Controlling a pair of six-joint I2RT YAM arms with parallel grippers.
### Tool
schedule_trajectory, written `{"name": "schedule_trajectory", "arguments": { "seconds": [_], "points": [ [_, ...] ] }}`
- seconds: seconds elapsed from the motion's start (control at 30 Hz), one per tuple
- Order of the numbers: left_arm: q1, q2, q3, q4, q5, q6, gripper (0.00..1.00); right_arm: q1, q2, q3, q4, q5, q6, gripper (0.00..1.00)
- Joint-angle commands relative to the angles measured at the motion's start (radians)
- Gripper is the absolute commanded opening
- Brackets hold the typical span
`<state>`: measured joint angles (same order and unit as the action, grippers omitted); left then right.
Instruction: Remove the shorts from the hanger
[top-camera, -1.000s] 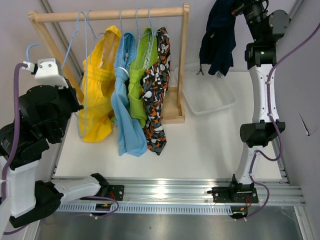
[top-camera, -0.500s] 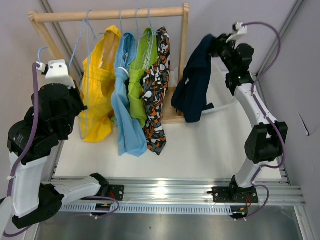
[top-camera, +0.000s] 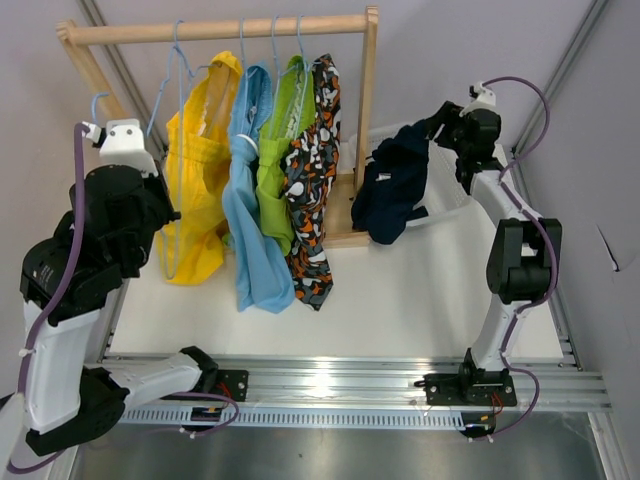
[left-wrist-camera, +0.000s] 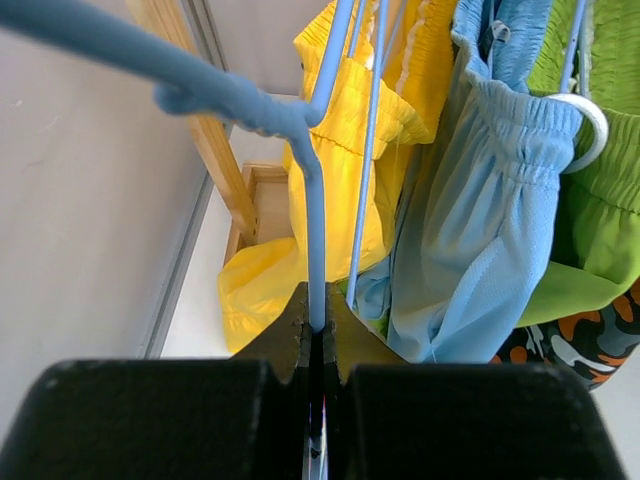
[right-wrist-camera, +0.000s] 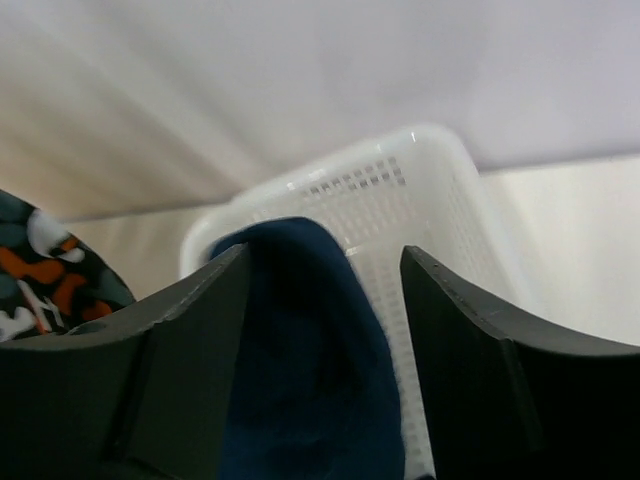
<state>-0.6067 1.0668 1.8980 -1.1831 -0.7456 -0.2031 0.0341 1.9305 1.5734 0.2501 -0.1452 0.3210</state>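
Note:
The light blue hanger is bare. My left gripper will carry it outward to the rack bar's empty end (top-camera: 138, 33) beside the yellow shorts (top-camera: 195, 190) and let it go.
Navy shorts (top-camera: 393, 190) hang bunched over the white basket (top-camera: 440, 211), partly draped on its near rim. My right gripper (top-camera: 438, 124) is open just above them. In the right wrist view the navy shorts (right-wrist-camera: 310, 370) lie between the spread fingers of the right gripper (right-wrist-camera: 325, 265), against the left one. Yellow shorts (top-camera: 195, 190), light blue shorts (top-camera: 255, 240), lime green shorts (top-camera: 280, 150) and black patterned shorts (top-camera: 312, 200) hang from the wooden rack (top-camera: 220, 28). My left gripper (left-wrist-camera: 318, 322) is shut on the wire of a bare light blue hanger (left-wrist-camera: 315, 220).
The rack's upright post and foot (top-camera: 350, 215) stand between the hanging shorts and the basket (right-wrist-camera: 420, 200). A grey wall runs close behind the rack. A metal rail (top-camera: 330, 380) crosses the near edge of the white table.
My right arm swung down from high up with the navy shorts to the basket, and its jaws opened. The left arm sank slightly with the hanger.

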Motion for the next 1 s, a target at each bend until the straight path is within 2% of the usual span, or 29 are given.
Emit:
{"name": "schedule_trajectory", "arguments": {
  "seconds": [0.0,0.1,0.13,0.2,0.23,0.27,0.37,0.5,0.7,0.8,0.97],
  "points": [
    [0.008,0.013,-0.007,0.051,0.038,-0.010,0.00,0.001,0.056,0.017,-0.064,0.030,0.021,0.65],
    [0.008,0.022,-0.010,0.057,0.057,-0.016,0.00,0.004,0.062,-0.039,-0.084,0.006,0.062,0.57],
    [0.008,0.024,-0.007,0.054,0.061,-0.019,0.00,0.006,0.055,-0.059,-0.086,0.022,0.087,0.46],
    [0.008,0.025,-0.002,0.045,0.072,-0.022,0.00,0.000,0.050,-0.104,-0.104,0.051,0.113,0.39],
    [0.008,0.024,-0.001,0.042,0.075,-0.024,0.00,-0.006,0.054,-0.105,-0.164,0.108,0.136,0.31],
    [0.008,0.022,0.000,0.040,0.077,-0.025,0.00,-0.013,0.058,-0.102,-0.201,0.134,0.147,0.13],
    [0.008,0.012,-0.007,0.034,0.075,-0.030,0.00,-0.049,0.068,-0.098,-0.343,0.240,0.180,0.00],
    [0.010,0.016,-0.002,0.030,0.071,-0.027,0.00,-0.109,0.045,-0.136,-0.440,0.332,0.197,0.00],
    [0.036,0.061,0.113,0.002,0.046,0.002,0.00,-0.203,-0.076,-0.269,-0.512,0.438,0.234,0.00],
    [0.048,0.079,0.156,0.002,-0.003,0.033,0.00,-0.256,-0.143,-0.338,-0.508,0.435,0.250,0.00],
    [0.081,0.100,0.197,0.046,-0.040,0.096,0.00,-0.272,-0.217,-0.368,-0.523,0.437,0.236,0.00]
  ]
}}
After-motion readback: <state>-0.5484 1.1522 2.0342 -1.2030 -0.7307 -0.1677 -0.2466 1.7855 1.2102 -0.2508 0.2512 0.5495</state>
